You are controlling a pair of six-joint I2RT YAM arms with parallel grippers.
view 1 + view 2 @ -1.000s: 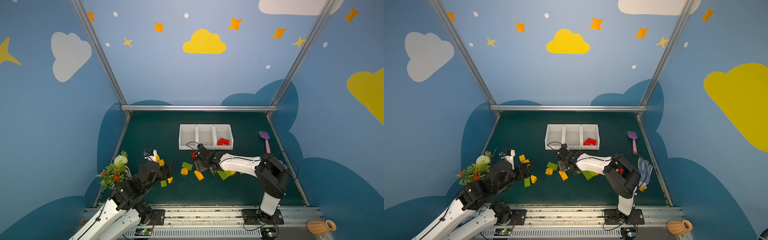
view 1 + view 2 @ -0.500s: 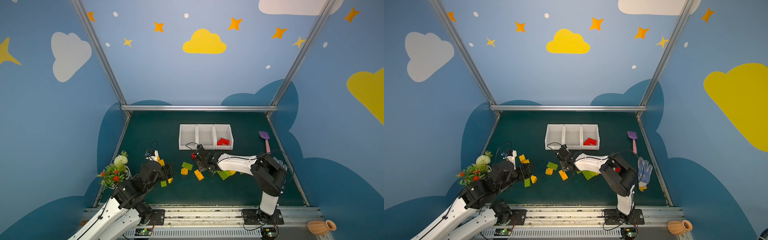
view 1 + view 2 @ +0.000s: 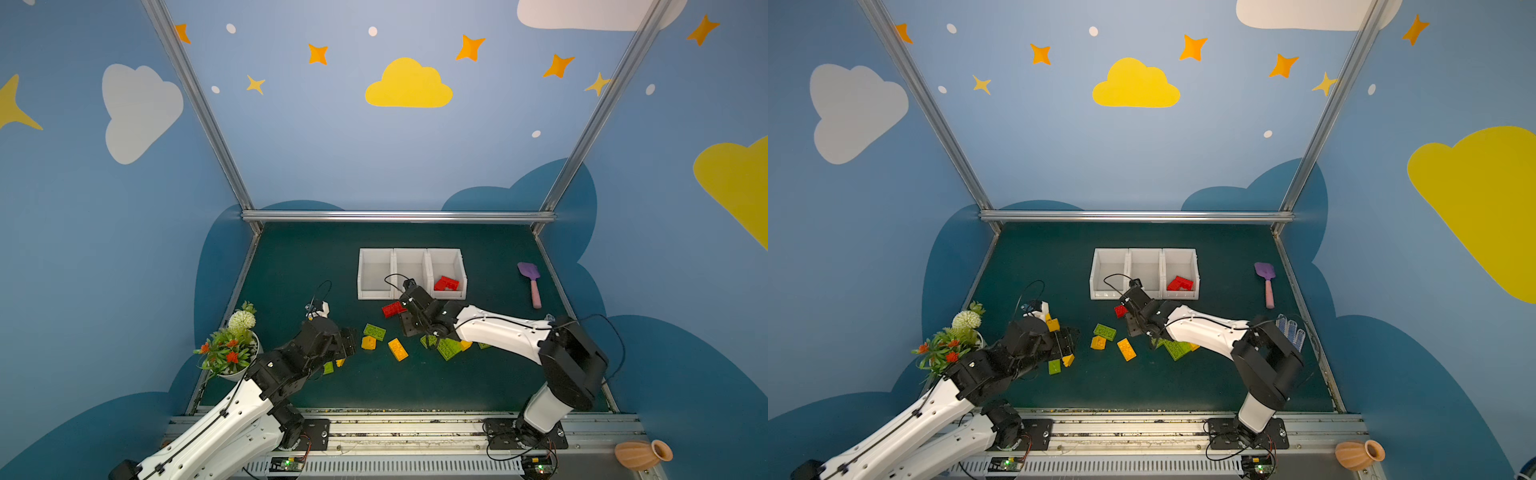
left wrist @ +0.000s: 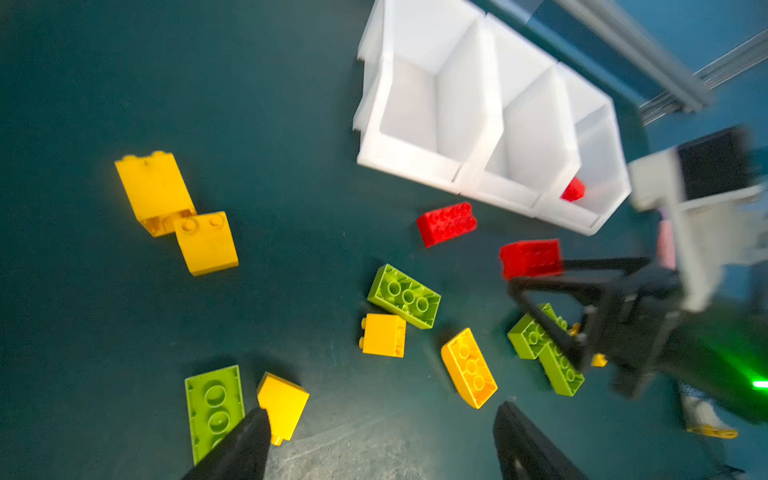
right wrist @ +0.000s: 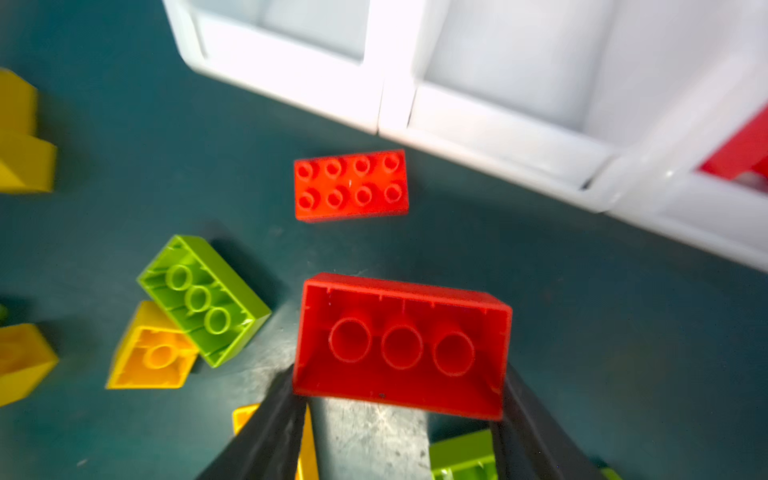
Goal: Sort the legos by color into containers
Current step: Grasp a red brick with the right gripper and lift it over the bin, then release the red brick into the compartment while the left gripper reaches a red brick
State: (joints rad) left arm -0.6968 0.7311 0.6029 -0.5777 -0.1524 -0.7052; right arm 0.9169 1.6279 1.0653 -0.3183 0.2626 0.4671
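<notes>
The container of red legos lies outward, toward the purple toy shovel, so my right gripper will next carry the red lego outward over it and let go.
My right gripper is shut on a red lego, hollow underside towards the camera, a finger on each end. It hangs just in front of the three white containers. A second red lego lies studs-up on the mat beyond it. In a top view the red by the right gripper's tip is that second lego, on the mat. The right-hand container holds red legos. Yellow legos and green legos lie scattered mid-mat. My left gripper is open and empty above the mat, between a yellow lego and another yellow lego.
A potted plant stands at the mat's left edge beside my left arm. A purple toy shovel lies at the right, gloves near the right arm's elbow. A clay vase sits outside the front rail.
The right jaws have closed onto the red lego. The left gripper has edged slightly to the right and stays open.
</notes>
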